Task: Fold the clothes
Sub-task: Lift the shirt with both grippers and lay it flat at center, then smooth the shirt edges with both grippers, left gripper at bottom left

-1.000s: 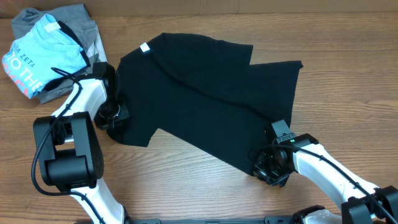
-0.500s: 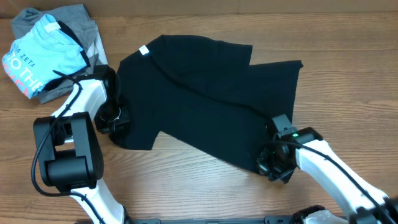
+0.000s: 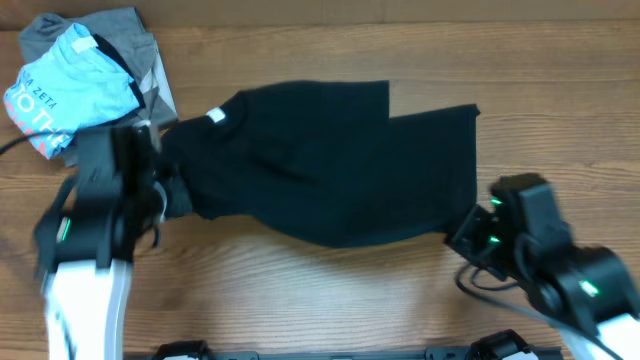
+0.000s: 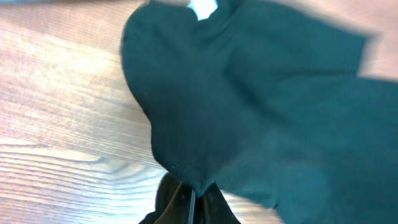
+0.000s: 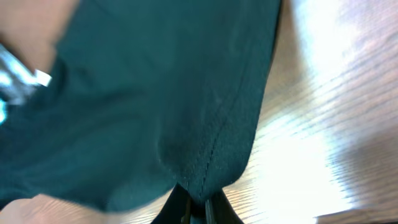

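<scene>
The left gripper lifts next, carries the T-shirt's edge outward and will release it above the bare wood [image 3: 220, 64] beside the grey garment, which lies open outward.
The black T-shirt [image 3: 330, 165] hangs stretched between my two grippers above the wooden table, its small white neck label [image 3: 215, 116] near the left end. My left gripper [image 3: 172, 195] is shut on the shirt's left edge; in the left wrist view the fabric [image 4: 261, 106] is pinched between the jaws [image 4: 193, 196]. My right gripper [image 3: 462, 232] is shut on the shirt's right hem; in the right wrist view the stitched hem [image 5: 211, 149] runs into the jaws [image 5: 198, 202]. Both arms are raised.
A light blue printed shirt [image 3: 60, 85] lies on a grey garment [image 3: 110, 28] at the table's back left corner, close to my left arm. Bare wooden table [image 3: 330, 290] lies in front of and behind the shirt.
Both arms have lifted up from the table with the shirt's edges in their jaws. The shirt has come off the table, bunched and shifted slightly left, its back edge drawn toward the front.
</scene>
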You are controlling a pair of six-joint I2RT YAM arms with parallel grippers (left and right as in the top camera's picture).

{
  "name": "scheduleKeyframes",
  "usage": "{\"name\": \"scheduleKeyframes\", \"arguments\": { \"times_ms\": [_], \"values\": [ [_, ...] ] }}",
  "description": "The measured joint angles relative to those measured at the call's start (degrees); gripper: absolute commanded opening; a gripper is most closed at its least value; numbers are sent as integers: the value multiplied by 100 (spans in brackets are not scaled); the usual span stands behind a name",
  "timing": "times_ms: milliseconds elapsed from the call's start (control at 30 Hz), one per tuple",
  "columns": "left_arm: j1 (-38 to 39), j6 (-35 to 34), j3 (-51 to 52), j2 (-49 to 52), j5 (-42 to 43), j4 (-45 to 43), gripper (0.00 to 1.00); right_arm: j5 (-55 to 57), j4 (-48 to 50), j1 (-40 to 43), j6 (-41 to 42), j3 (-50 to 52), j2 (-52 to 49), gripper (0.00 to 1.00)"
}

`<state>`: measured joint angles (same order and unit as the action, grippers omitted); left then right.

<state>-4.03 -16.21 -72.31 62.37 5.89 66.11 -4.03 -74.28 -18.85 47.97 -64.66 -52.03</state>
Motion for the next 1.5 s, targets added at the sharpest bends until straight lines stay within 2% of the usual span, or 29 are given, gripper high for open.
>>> {"name": "scheduleKeyframes", "arguments": {
  "times_ms": [100,200,333,467,533,633,767,933,1100,1267,1367,1500],
  "values": [
    [0,-20,-273,-931,166,404,4,63,-503,0,-133,-848,116,4],
    [0,-31,-1082,-1534,245,822,4,227,-896,0,-275,-1786,131,4],
    [0,-105,-3126,-1786,251,1410,4,592,-1290,0,-411,-3130,125,4],
    [0,-151,-5031,-1797,249,1582,4,907,-1423,0,-525,-4413,151,4],
    [0,-160,-5619,-1790,247,1628,4,1043,-1495,0,-599,-5018,162,4],
    [0,-190,-6100,-1790,247,1617,4,1279,-1528,0,-651,-5589,192,4],
    [0,-195,-6181,-1646,227,1567,4,1659,-1475,0,-688,-5941,229,4],
    [0,-192,-6194,-575,229,1729,4,2124,-1397,0,-717,-5960,-11,4],
    [0,-188,-6179,929,223,1720,4,2337,-1003,0,-713,-5882,-892,4],
    [0,-188,-6142,2527,199,1460,4,2433,-435,2,-708,-5637,-2181,4],
    [0,-188,-6111,3558,184,1246,4,2417,-160,131,-623,-5541,-3292,4],
    [0,-190,-6113,4900,188,492,4,2387,470,627,-553,-5517,-4675,4]
  ]
}}
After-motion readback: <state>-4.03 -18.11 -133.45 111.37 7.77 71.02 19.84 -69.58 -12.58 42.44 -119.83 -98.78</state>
